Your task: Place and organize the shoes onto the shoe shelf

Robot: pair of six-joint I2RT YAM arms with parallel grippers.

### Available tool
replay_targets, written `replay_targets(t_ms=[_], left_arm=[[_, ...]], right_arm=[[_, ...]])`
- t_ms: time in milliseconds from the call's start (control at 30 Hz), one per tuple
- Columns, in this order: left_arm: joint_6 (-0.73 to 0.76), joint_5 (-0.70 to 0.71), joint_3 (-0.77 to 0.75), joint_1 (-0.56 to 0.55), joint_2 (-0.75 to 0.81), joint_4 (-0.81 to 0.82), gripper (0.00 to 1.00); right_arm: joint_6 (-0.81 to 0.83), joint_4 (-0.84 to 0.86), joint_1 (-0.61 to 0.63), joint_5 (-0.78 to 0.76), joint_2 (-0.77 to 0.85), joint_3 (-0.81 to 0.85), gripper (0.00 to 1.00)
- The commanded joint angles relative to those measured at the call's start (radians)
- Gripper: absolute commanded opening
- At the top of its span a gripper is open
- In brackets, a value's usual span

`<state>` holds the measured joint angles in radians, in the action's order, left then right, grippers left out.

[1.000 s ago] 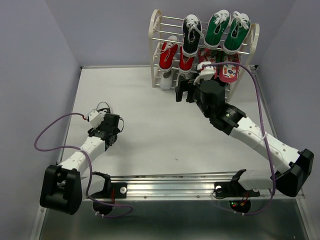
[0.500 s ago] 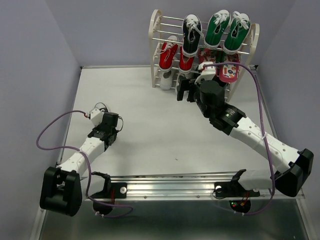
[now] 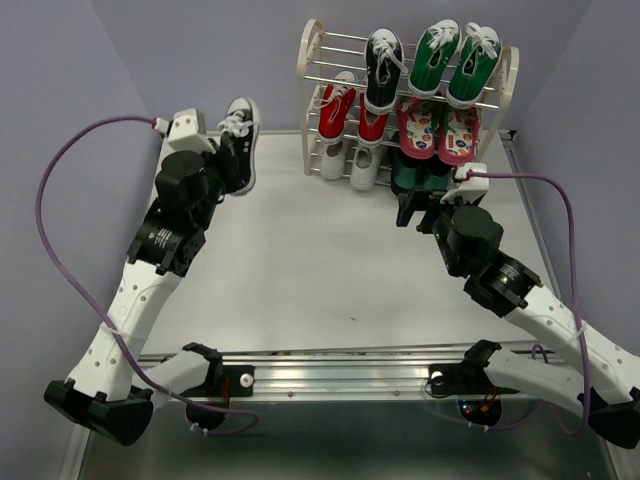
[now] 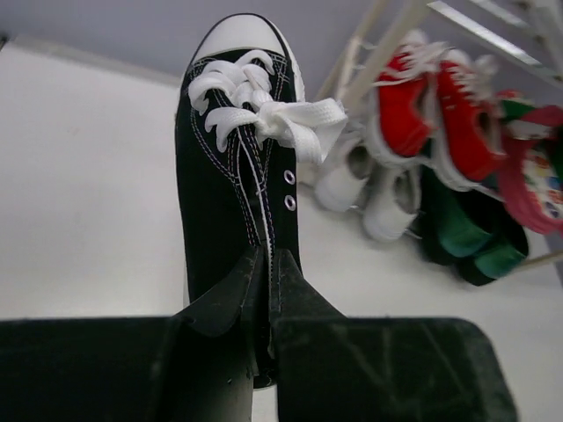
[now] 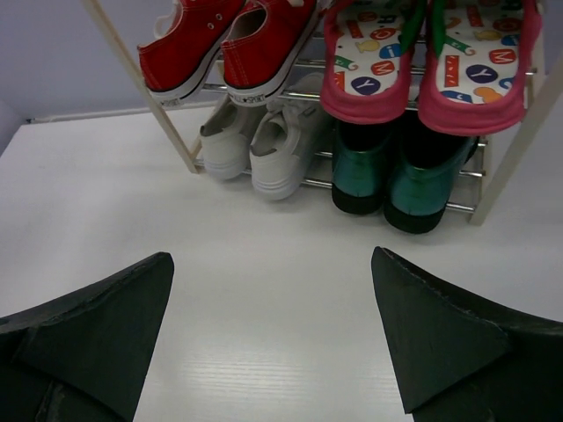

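The match of the black sneaker sits alongside. Next, I will lift the black sneaker with my left gripper up and to the right in the top view, onto the top level's bare rods, and then let go of it.
A black sneaker with white laces and toe cap (image 4: 236,167) hangs toe-forward over the table's far left (image 3: 240,140), with my left gripper (image 4: 266,264) shut on its heel rim. The shoe shelf (image 3: 312,95) stands at the back. Its top tier holds one black sneaker (image 3: 383,70), the middle tier the red pair (image 3: 350,108) and the bottom tier the white pair (image 3: 348,160). My right gripper (image 5: 273,325) is open and empty over the table just in front of the shelf's right half (image 3: 420,205). In the left wrist view the held shoe's sole is hidden.
Bright green sneakers (image 3: 455,62) sit on the top tier, right. A pink patterned pair (image 5: 422,61) lies below them, above dark green shoes (image 5: 396,167) on the bottom rods. A purple cable (image 3: 60,170) loops left of the left arm. Walls close the back and sides.
The left arm, earlier low over the near left of the table, now reaches to the far left, shut on the black sneaker. The right gripper has drawn back and to the right.
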<state>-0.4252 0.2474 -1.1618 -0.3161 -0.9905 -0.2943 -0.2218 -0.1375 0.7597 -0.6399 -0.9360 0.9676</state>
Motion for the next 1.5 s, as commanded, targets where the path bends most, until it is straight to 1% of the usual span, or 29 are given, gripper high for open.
replay_targets(t_ms=[0,33,67,100,133,200,300,333,400,433,467,533,567,600,667,700,800,967,1167,1267,1367,1467], left_arm=[[0.359,-0.118,-0.255,-0.159,-0.098,0.155,0.0],[0.411,-0.17,-0.356,-0.184,-0.127,0.146,0.0],[0.518,-0.215,-0.402,-0.198,-0.182,0.136,0.0],[0.549,-0.243,-0.439,-0.207,-0.21,0.135,0.0],[0.586,-0.332,-0.519,-0.216,-0.238,0.132,0.0],[0.634,-0.364,-0.594,-0.216,-0.322,0.119,0.0],[0.631,-0.347,-0.755,-0.219,-0.442,0.118,0.0],[0.62,-0.338,-0.839,-0.218,-0.508,0.116,0.0],[0.605,-0.332,-0.924,-0.219,-0.572,0.118,0.0],[0.585,-0.312,-1.003,-0.218,-0.603,0.121,0.0],[0.577,-0.294,-1.048,-0.219,-0.667,0.122,0.0],[0.563,-0.26,-1.13,-0.221,-0.727,0.127,0.0],[0.551,-0.216,-1.198,-0.222,-0.773,0.132,0.0],[0.549,-0.214,-1.216,-0.222,-0.789,0.142,0.0],[0.546,-0.23,-1.202,-0.222,-0.798,0.188,0.0],[0.552,-0.234,-1.188,-0.224,-0.798,0.242,0.0],[0.56,-0.227,-1.161,-0.224,-0.818,0.287,0.0],[0.563,-0.154,-1.165,-0.224,-0.873,0.395,0.0],[0.543,-0.1,-1.177,-0.224,-0.924,0.54,0.0],[0.533,-0.103,-1.153,-0.225,-0.896,0.553,0.0],[0.552,-0.08,-1.06,-0.236,-0.843,0.642,0.0],[0.542,-0.079,-1.004,-0.236,-0.815,0.644,0.0]], right_arm=[[-0.022,-0.005,0.0,-0.093,0.083,-0.04,1.0],[-0.021,-0.019,0.0,-0.105,0.109,-0.043,1.0],[-0.019,-0.02,0.0,-0.112,0.121,-0.046,1.0],[-0.016,-0.02,0.0,-0.118,0.132,-0.049,1.0],[-0.013,-0.022,0.0,-0.127,0.15,-0.055,1.0],[-0.008,-0.022,0.0,-0.129,0.161,-0.056,1.0],[-0.002,-0.024,0.0,-0.138,0.172,-0.059,1.0],[-0.001,-0.024,0.0,-0.148,0.174,-0.059,1.0],[0.004,-0.027,0.0,-0.162,0.171,-0.055,1.0],[0.006,-0.028,0.0,-0.171,0.169,-0.055,1.0],[0.006,-0.028,0.0,-0.176,0.169,-0.053,1.0],[0.004,-0.03,0.0,-0.181,0.163,-0.052,1.0],[0.004,-0.031,0.0,-0.185,0.16,-0.049,1.0],[0.006,-0.03,0.0,-0.187,0.158,-0.047,1.0],[0.01,-0.033,0.0,-0.191,0.152,-0.046,1.0],[0.012,-0.031,0.0,-0.193,0.148,-0.044,1.0],[0.018,-0.031,0.0,-0.205,0.137,-0.044,1.0],[0.016,-0.031,0.0,-0.207,0.126,-0.038,1.0],[0.019,-0.031,0.0,-0.222,0.103,-0.033,1.0],[0.025,-0.031,0.0,-0.227,0.094,-0.03,1.0],[0.029,-0.031,0.0,-0.236,0.089,-0.027,1.0],[0.032,-0.031,0.0,-0.256,0.088,-0.029,1.0]])
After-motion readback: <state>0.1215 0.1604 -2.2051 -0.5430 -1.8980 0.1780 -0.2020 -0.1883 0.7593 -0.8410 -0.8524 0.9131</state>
